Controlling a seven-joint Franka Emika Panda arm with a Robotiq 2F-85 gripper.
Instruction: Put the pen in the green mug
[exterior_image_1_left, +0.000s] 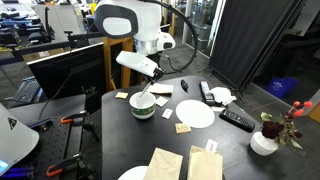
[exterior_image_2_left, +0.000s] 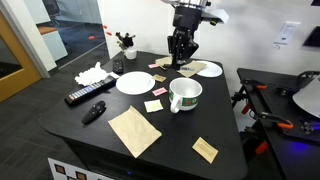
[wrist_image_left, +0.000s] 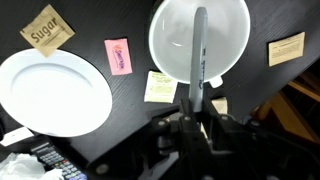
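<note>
My gripper will go down next and let go of the pen inside the green mug's open top below, because the pen already points across it.
The green mug stands on the black table; it also shows in the other exterior view. In the wrist view I look down into its white inside. My gripper is shut on the pen, a slim grey stick that points out from the fingers across the mug's opening. In both exterior views the gripper hangs just above the mug. The pen is hard to make out there.
A white plate lies beside the mug. A black remote, a short dark object, a flower pot, brown napkins and several sugar packets lie around.
</note>
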